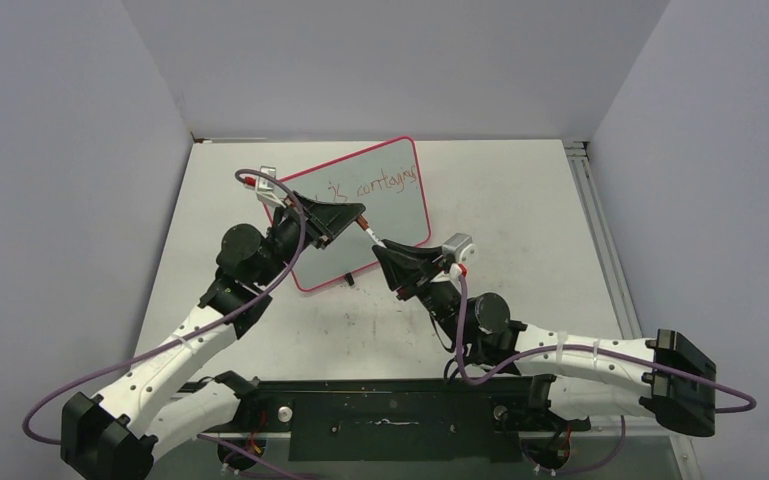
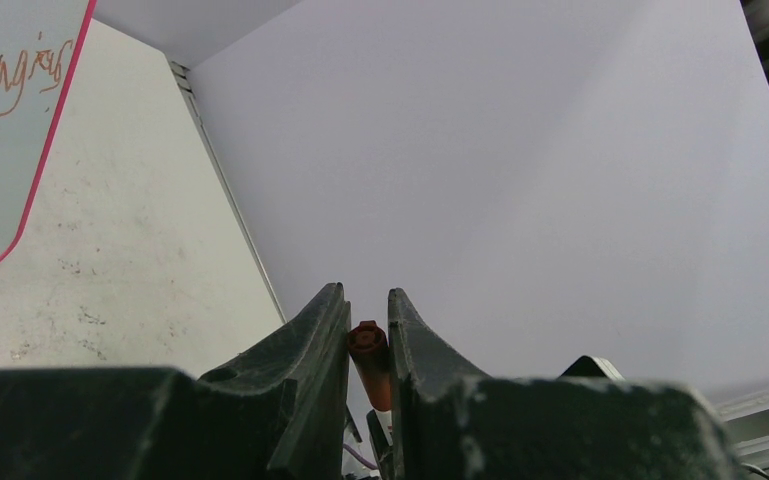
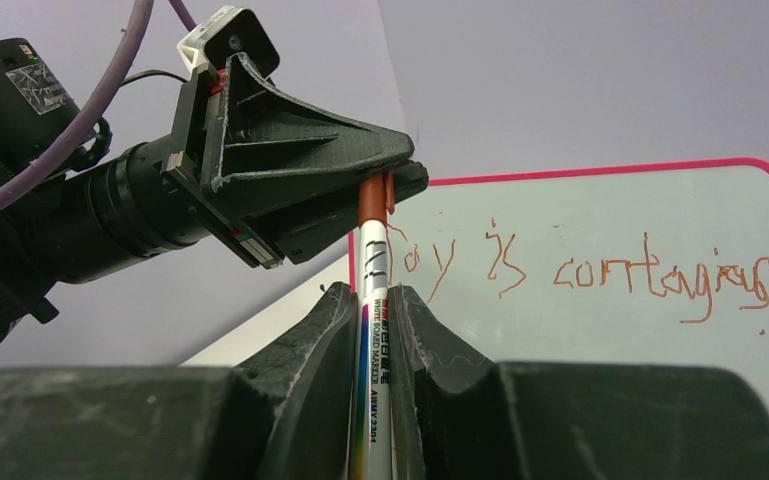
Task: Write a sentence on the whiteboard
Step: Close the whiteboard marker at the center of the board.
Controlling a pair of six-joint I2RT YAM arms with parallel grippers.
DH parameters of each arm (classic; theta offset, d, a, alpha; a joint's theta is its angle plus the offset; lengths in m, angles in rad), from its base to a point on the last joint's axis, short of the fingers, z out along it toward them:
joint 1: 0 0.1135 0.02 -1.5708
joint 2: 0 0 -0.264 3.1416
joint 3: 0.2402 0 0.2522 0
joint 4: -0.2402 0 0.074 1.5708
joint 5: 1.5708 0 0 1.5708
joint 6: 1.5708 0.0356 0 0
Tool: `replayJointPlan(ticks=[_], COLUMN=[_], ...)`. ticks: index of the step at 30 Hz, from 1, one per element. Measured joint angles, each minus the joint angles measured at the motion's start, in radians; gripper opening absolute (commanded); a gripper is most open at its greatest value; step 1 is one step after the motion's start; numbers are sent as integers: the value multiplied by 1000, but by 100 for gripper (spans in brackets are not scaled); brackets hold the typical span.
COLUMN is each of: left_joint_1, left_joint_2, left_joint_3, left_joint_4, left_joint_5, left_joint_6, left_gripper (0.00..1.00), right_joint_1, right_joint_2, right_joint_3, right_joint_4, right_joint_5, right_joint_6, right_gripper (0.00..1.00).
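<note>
The marker (image 3: pixel 373 330) goes to the right in the top view and down to the tabletop beside the whiteboard next. My right gripper releases it there, since it is capped.
The whiteboard (image 1: pixel 390 215) with its pink-red frame lies tilted on the table, and the sentence (image 1: pixel 375 185) runs along its far edge in reddish-brown. It reads about "Joy is contagious" in the right wrist view (image 3: pixel 600 270). Both grippers meet over the board's near right part. My right gripper (image 3: pixel 370 292) is shut on the white barrel of a whiteboard marker (image 3: pixel 373 330). The marker's red-brown cap (image 3: pixel 370 200) sits at the barrel's far end, and my left gripper (image 2: pixel 368 295) is shut on that cap (image 2: pixel 370 355). The marker tip is hidden.
The scuffed white tabletop (image 1: pixel 520 250) surrounds the board, closed in by grey walls on three sides. A metal rail (image 1: pixel 590 220) runs along the table's right edge. The board's corner (image 2: pixel 0 150) shows at the left of the left wrist view.
</note>
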Motion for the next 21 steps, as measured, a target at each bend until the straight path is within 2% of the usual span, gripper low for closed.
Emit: replayJointPlan(ticks=[21], left_joint_1=[-38], left_joint_2=[-46], left_joint_3=[-32], left_joint_4=[5], left_joint_5=[-94], left_joint_6=[31], left_gripper=[0], right_joint_1=[-1], right_joint_2=[28], right_joint_3=[15], right_joint_4=[10], right_joint_5=[-23], right_joint_6=[0], right_gripper=[5])
